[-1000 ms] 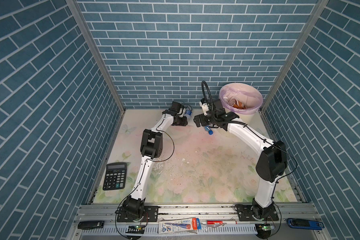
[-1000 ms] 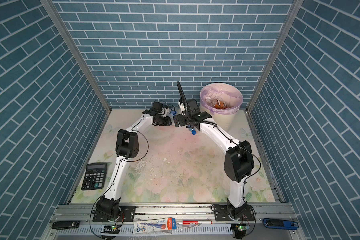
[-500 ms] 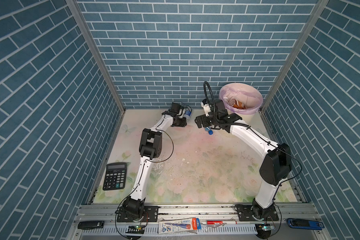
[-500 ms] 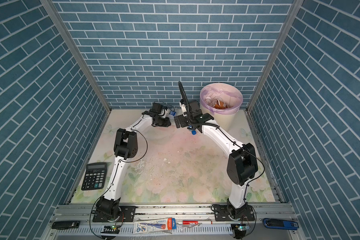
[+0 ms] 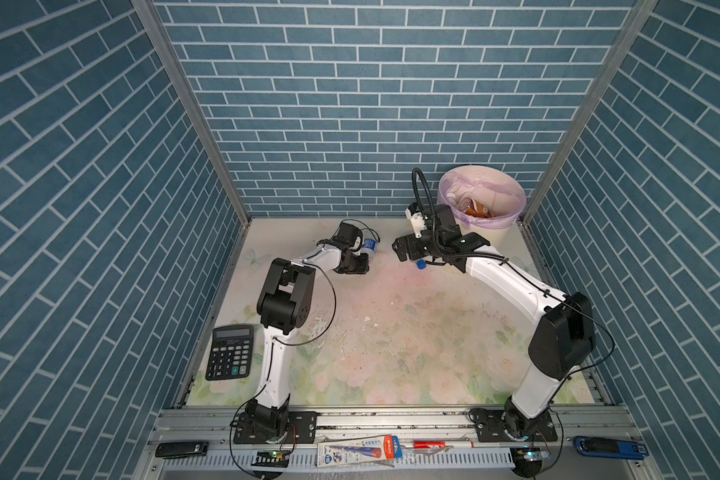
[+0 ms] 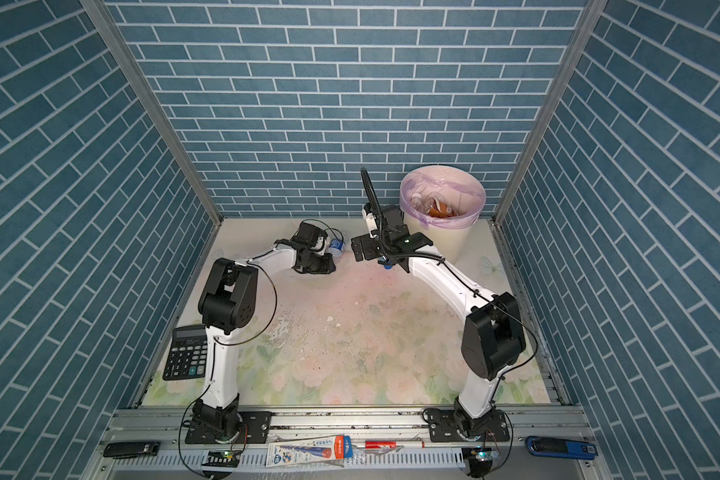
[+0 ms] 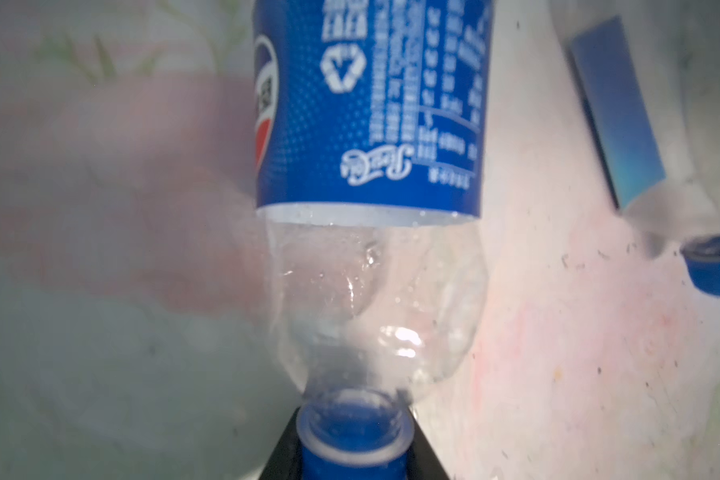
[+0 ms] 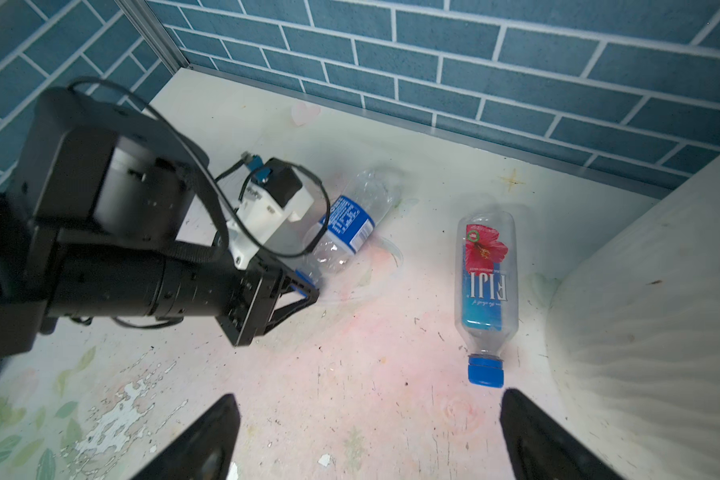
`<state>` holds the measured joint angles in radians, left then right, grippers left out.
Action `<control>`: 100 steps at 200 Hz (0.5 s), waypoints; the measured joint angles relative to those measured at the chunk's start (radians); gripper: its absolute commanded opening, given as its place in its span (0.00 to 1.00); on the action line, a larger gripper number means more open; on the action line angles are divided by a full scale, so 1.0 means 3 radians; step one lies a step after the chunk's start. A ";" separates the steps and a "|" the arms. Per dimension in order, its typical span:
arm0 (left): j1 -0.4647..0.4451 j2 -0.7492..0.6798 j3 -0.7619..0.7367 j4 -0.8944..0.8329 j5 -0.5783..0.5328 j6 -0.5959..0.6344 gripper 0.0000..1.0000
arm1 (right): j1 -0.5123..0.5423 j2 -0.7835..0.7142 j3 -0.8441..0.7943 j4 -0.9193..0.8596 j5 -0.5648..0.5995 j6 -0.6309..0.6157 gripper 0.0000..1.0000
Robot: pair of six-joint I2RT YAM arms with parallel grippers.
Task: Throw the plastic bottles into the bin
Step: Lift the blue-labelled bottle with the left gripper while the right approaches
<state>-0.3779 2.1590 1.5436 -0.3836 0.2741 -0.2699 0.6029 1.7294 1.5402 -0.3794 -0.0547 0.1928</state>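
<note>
Next, my left gripper draws the blue-labelled bottle back and releases the bottle's neck on the table, since a bare part of the table lies back of my left gripper.
A clear plastic bottle with a blue label (image 7: 371, 124) lies near the back wall in both top views (image 5: 368, 246) (image 6: 336, 246). My left gripper (image 7: 354, 440) (image 8: 308, 291) is shut on its blue-capped neck. A second bottle with a red flower label (image 8: 486, 282) lies on the table beside the bin's wall (image 8: 661, 311), and its blue cap (image 5: 421, 264) shows under my right arm. My right gripper (image 8: 368, 415) (image 5: 400, 249) hovers open above the table, just short of that cap, holding nothing. The bin (image 5: 521, 203) (image 6: 482, 199), lined with a lilac bag, stands in the back right corner with a brown bottle (image 5: 476, 208) and others inside.
A black calculator (image 5: 230, 352) lies at the front left by the left arm's base. The brick walls close in on the table at the back and both sides. Small tools lie on the front rail (image 5: 358, 451). The two grippers face each other, a short gap apart.
My left gripper has closed on the blue-labelled bottle's neck. The right arm's elbow has swung to the right, while its gripper has stayed open and barely moved.
</note>
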 measured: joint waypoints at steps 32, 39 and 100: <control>-0.0197 -0.0476 -0.0621 -0.0080 -0.0155 -0.0169 0.25 | 0.0000 -0.0177 -0.0192 0.0057 -0.0031 0.0060 0.97; -0.0221 -0.0572 -0.0734 -0.0107 -0.0169 -0.0206 0.27 | 0.0000 -0.0215 -0.0233 0.0071 -0.0037 0.0069 0.97; -0.0326 -0.1214 -0.1189 -0.0324 -0.0327 -0.0425 0.74 | 0.0000 -0.0604 -0.0599 0.0193 -0.0061 0.0164 0.97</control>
<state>-0.4755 1.7947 1.1870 -0.4808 0.1761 -0.3973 0.6029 1.5482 1.3605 -0.3214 -0.0731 0.2420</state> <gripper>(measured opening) 0.615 0.967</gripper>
